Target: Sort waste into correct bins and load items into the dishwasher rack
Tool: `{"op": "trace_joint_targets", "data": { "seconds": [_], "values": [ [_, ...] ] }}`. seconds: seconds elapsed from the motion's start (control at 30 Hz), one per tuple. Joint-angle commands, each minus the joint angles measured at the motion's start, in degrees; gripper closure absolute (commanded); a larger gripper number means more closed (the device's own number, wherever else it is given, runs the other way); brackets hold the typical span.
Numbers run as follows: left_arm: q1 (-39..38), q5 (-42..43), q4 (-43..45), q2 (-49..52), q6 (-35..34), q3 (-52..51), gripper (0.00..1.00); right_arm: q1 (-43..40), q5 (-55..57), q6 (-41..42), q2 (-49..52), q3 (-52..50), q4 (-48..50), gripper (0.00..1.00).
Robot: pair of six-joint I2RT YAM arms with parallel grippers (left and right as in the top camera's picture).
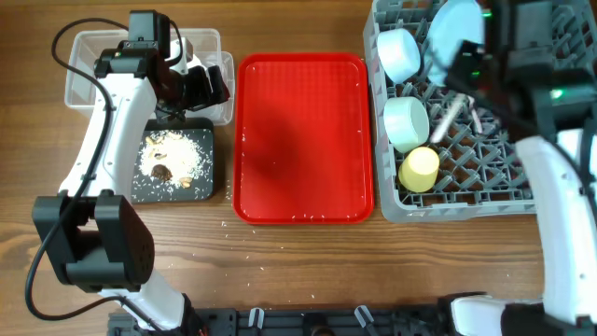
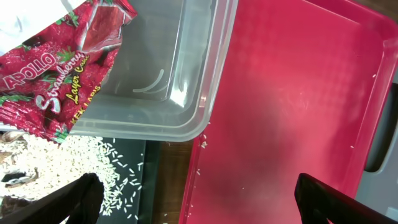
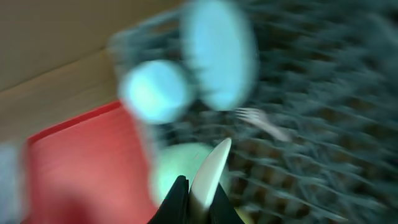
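The rack (image 1: 485, 177) slots beside the yellow cup are empty, so I will bring my right gripper back and down over them and let go of the white spoon there.
The red-and-white wrapper (image 2: 55, 68) lies at the edge of the clear tub (image 2: 180, 74). My left gripper (image 2: 199, 202) is open and empty, above the right part of the clear tub; it also shows in the overhead view (image 1: 203, 86). Beige food scraps (image 1: 170, 161) lie in the black tray. My right gripper (image 3: 198, 194) is shut on the white spoon (image 3: 211, 165) above the grey rack (image 1: 485, 177). The rack holds the blue plate (image 1: 455, 28), a blue bowl (image 1: 399, 53), a green bowl (image 1: 407, 121), the yellow cup (image 1: 420, 169) and the fork (image 3: 261, 121).
The flat red serving tray (image 1: 303, 140) lies between the bins and the rack, with a few crumbs on it. Crumbs are scattered on the wooden table (image 1: 308, 271) in front of it. The right wrist view is motion-blurred.
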Motion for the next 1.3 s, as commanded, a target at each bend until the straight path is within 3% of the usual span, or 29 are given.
{"op": "trace_joint_targets", "data": {
  "seconds": [0.0, 0.23, 0.27, 0.3, 0.43, 0.57, 0.7, 0.8, 0.83, 0.87, 1.03, 1.13, 1.27],
  "values": [
    [-0.11, -0.11, 0.15, -1.01, 0.07, 0.79, 0.00, -7.85, 4.66, 7.65, 3.21, -5.46, 0.15, 0.96],
    [-0.11, -0.13, 0.15, -1.01, 0.07, 0.79, 0.00, -17.00, 0.83, 18.34, 4.20, -19.58, 10.95, 0.95],
    [-0.11, -0.11, 0.15, -1.01, 0.07, 0.79, 0.00, -17.31, 0.81, 18.27, 4.31, -20.57, 12.17, 0.89],
    [-0.11, -0.11, 0.15, -1.01, 0.07, 0.79, 0.00, -17.62, 0.81, 18.23, 4.35, -21.59, 13.75, 0.76],
    [-0.11, -0.11, 0.15, -1.01, 0.07, 0.79, 0.00, -17.59, -0.07, 17.51, 4.26, -21.81, 14.43, 0.68],
    [-0.11, -0.11, 0.13, -1.01, 0.07, 0.79, 0.00, -17.55, -8.46, 8.76, 2.32, -20.81, 14.36, 0.68],
    [-0.11, -0.11, 0.15, -1.01, 0.07, 0.79, 0.00, -17.07, -22.40, -6.19, -8.76, -18.71, 13.92, 0.66],
    [-0.11, -0.11, 0.15, -1.01, 0.07, 0.79, 0.00, -15.87, -31.80, -14.78, -18.97, -18.62, 11.43, 0.41],
    [-0.11, -0.11, 0.15, -1.01, 0.07, 0.79, 0.00, -15.72, -32.70, -14.73, -21.92, -18.62, 10.01, 0.05],
    [-0.11, -0.13, 0.15, -1.01, 0.07, 0.79, 0.00, -15.72, -32.68, -14.08, -25.07, -18.62, 8.72, 0.00],
    [-0.11, -0.13, 0.15, -1.01, 0.07, 0.79, 0.00, -15.72, -32.11, -12.13, -35.08, -18.62, 3.15, 0.00],
    [-0.11, -0.13, 0.15, -1.01, 0.07, 0.79, 0.00, -15.72, -23.65, -13.20, -38.58, -18.69, -2.36, 0.00],
    [-0.11, -0.11, 0.15, -1.01, 0.07, 0.79, 0.00, -15.72, -21.81, -14.99, -41.77, -20.61, -1.46, 0.00]
  ]
}}
